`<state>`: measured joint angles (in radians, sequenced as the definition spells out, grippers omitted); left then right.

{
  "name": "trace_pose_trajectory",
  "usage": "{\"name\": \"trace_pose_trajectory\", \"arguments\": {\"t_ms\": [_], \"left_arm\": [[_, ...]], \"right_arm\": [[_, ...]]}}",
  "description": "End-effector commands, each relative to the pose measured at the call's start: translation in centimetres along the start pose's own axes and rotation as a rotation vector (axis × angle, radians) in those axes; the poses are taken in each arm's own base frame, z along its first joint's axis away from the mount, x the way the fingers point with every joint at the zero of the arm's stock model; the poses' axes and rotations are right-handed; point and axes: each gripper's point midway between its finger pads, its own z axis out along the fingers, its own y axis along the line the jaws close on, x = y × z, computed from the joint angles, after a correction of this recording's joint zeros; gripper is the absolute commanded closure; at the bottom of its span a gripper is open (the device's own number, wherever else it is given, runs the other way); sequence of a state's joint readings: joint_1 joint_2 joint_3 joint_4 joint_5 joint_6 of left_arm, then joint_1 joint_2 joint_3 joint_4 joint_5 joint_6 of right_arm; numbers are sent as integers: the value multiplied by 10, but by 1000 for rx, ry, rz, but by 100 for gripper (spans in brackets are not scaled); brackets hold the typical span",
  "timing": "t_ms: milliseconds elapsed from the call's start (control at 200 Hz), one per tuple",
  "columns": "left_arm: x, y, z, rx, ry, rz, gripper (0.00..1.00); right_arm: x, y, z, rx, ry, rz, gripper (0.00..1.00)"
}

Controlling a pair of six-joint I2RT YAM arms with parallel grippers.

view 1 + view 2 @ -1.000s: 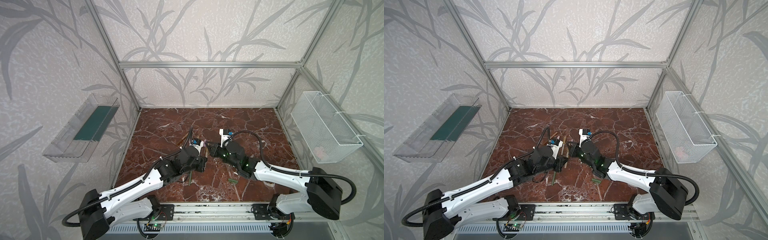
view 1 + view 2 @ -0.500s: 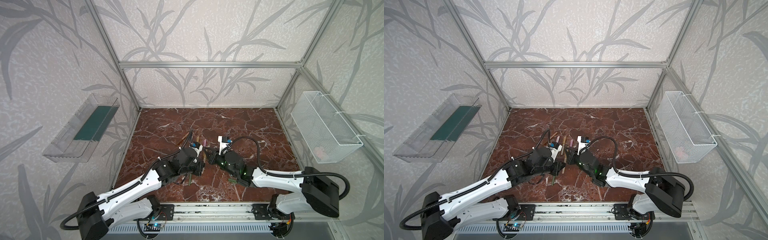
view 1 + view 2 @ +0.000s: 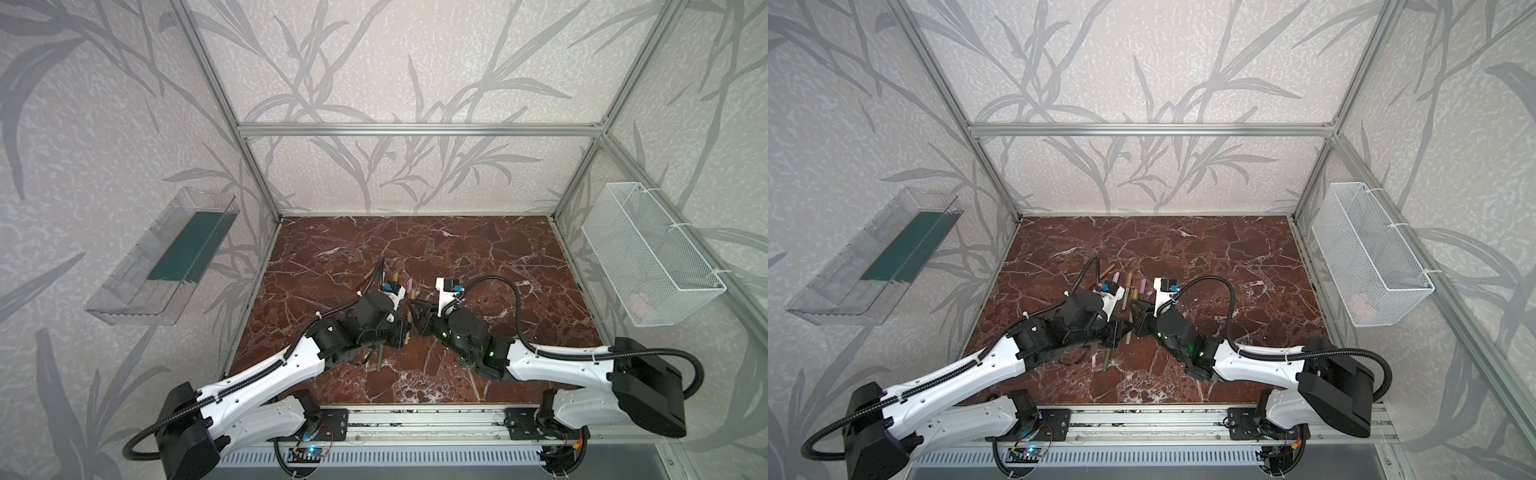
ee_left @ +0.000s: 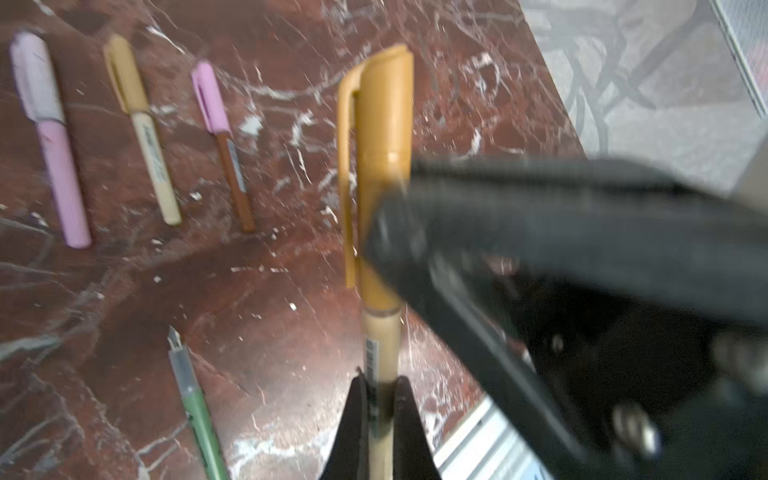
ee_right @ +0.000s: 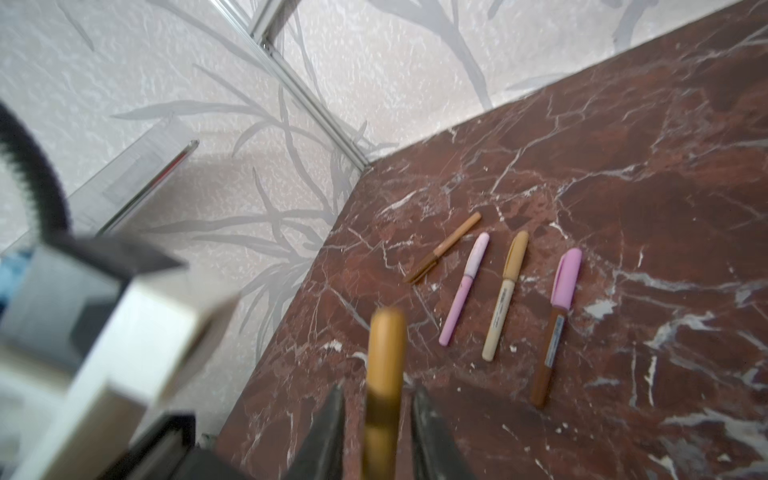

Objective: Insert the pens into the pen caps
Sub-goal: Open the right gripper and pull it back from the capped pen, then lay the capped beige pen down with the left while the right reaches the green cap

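Note:
My left gripper lowers outward to the bare marble (image 4: 318, 160) beside the row below next and releases the pen's body there, since the pen is capped.
My left gripper (image 4: 380, 380) is shut on the pale shaft of a gold-tan pen (image 4: 380, 345). A gold-tan pen cap (image 4: 384, 166) sits over that pen's far end. My right gripper (image 5: 378, 390) is open around this cap (image 5: 384, 353), with a gap on each side. In both top views the two grippers (image 3: 409, 322) (image 3: 1136, 320) meet mid-table. Four capped pens lie in a row behind them: brown (image 5: 444, 247), pink (image 5: 463, 291), tan with a gold cap (image 5: 505, 295), and brown with a pink cap (image 5: 555, 328). An uncapped green pen (image 4: 195, 407) (image 3: 379, 357) lies under my left arm.
A clear plastic tray (image 3: 166, 257) hangs on the left wall. On the right wall hangs a white wire basket (image 3: 648, 253). Aluminium frame posts stand at the corners of the marble table (image 3: 478, 249). A metal rail (image 3: 415, 419) runs along the front edge.
My right gripper's jaws have opened off the gold-tan cap. Both grippers have come a little nearer the table's front, and the left one still grips the pen.

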<state>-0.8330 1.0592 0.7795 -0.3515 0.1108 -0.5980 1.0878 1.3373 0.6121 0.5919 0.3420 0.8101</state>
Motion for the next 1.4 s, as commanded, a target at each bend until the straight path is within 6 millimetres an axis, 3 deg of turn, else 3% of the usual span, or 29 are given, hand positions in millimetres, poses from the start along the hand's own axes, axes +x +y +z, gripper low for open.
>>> {"name": "trace_pose_trajectory", "arguments": {"t_ms": [0,155,265,360,485,575,695,835,910,965,1040,1150,1299,1394], "left_arm": [[-37,2,3,-33,-132,-16,100],[-30,10,34,-77,-80,-11,100],[-26,18,63,-132,-27,-2,100],[-22,21,90,-164,29,4,100],[-20,25,121,-217,113,17,100],[-15,30,139,-266,187,22,100],[-5,34,161,-272,242,20,100],[-2,40,172,-301,268,23,100],[1,43,177,-314,295,23,100],[3,44,182,-319,315,18,100],[6,46,187,-319,332,5,100],[4,47,184,-325,321,3,77],[-4,38,165,-288,292,12,49],[-12,28,144,-249,248,8,43]], "right_arm": [[-9,-6,-10,23,28,-42,33],[-35,-29,-44,126,-22,-59,11],[-49,-62,-82,262,-78,-44,9],[-60,-102,-115,419,-125,-4,9],[-58,-134,-140,537,-90,-7,9],[-44,-144,-139,544,15,-17,10],[-10,-157,-135,568,212,-40,13],[33,-166,-139,586,411,-9,26],[48,-174,-148,637,441,70,39],[58,-183,-160,711,447,128,39],[68,-180,-165,719,441,157,38],[71,-170,-166,697,415,180,38],[98,-153,-156,617,462,221,39],[114,-148,-151,616,507,236,40]]}}
